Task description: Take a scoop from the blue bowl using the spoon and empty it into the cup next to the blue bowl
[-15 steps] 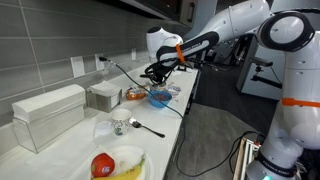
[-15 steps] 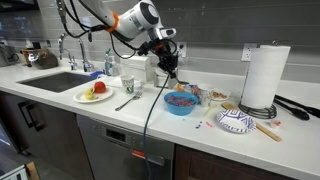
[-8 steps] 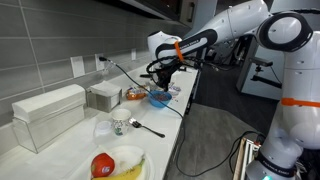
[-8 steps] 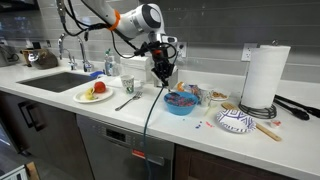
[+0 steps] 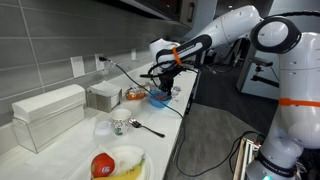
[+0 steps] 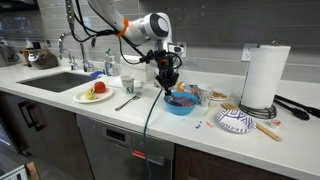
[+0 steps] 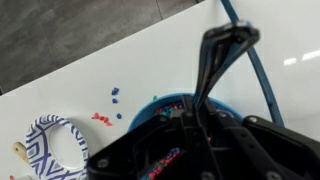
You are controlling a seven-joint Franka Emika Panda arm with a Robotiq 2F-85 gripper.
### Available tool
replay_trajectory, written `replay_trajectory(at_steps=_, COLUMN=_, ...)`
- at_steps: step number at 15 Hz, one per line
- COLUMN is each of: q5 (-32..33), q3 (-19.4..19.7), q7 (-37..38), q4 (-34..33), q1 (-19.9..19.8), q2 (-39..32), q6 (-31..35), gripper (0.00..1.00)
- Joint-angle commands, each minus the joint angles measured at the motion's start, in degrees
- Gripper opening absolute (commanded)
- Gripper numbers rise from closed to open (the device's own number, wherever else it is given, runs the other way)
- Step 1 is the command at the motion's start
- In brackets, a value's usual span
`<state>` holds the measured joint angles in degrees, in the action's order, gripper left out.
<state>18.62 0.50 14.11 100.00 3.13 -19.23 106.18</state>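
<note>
My gripper comes down over the coloured pieces there next and releases the spoon, since the dark spoon's lower end already points into the blue bowl (image 6: 180,102).
The blue bowl (image 6: 180,102) stands on the white counter and holds small coloured pieces; it also shows in an exterior view (image 5: 160,99) and, by its rim, in the wrist view (image 7: 148,110). My gripper (image 6: 166,78) hangs just above the bowl's near-left rim, shut on a dark spoon (image 6: 168,90) whose lower end points into the bowl. In the wrist view the spoon (image 7: 213,60) sticks out from between the fingers of the gripper (image 7: 190,135). A pale cup (image 5: 176,92) stands right beside the bowl, partly hidden behind it in an exterior view (image 6: 206,91).
A patterned bowl (image 6: 235,121) and a paper towel roll (image 6: 265,75) stand to one side of the blue bowl. A plate with fruit (image 6: 95,94), a loose fork (image 6: 128,101), a white cup (image 6: 127,85) and the sink (image 6: 58,80) lie on the other side. Coloured pieces (image 7: 104,117) are scattered on the counter.
My gripper with the spoon has come down and shifted slightly over the blue bowl, so the spoon's end now reaches into it.
</note>
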Motion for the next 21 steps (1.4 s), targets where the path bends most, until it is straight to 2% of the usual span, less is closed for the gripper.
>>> replay_trajectory(at_steps=1, q5=-1.3, q3=0.5, q7=-1.7, q4=-0.9, q1=-0.5, q2=-1.9, q6=2.1, gripper=0.03)
replay_trajectory(at_steps=6, q5=0.4, q3=1.3, q7=-1.4, q4=0.0, q1=-0.4, q2=-3.3, q6=9.9, gripper=0.03)
replay_trajectory(at_steps=13, q5=1.3, q3=2.0, q7=-2.8, q4=0.4, q1=0.1, q2=-4.5, q6=13.9, gripper=0.03)
replay_trajectory(at_steps=14, q5=1.7, q3=2.1, q7=-2.9, q4=0.5, q1=0.2, q2=-4.4, q6=13.9, gripper=0.31)
replay_trajectory(at_steps=21, q5=3.0, q3=2.1, q7=-2.9, q4=0.2, q1=1.3, q2=-4.3, q6=13.0, gripper=0.81)
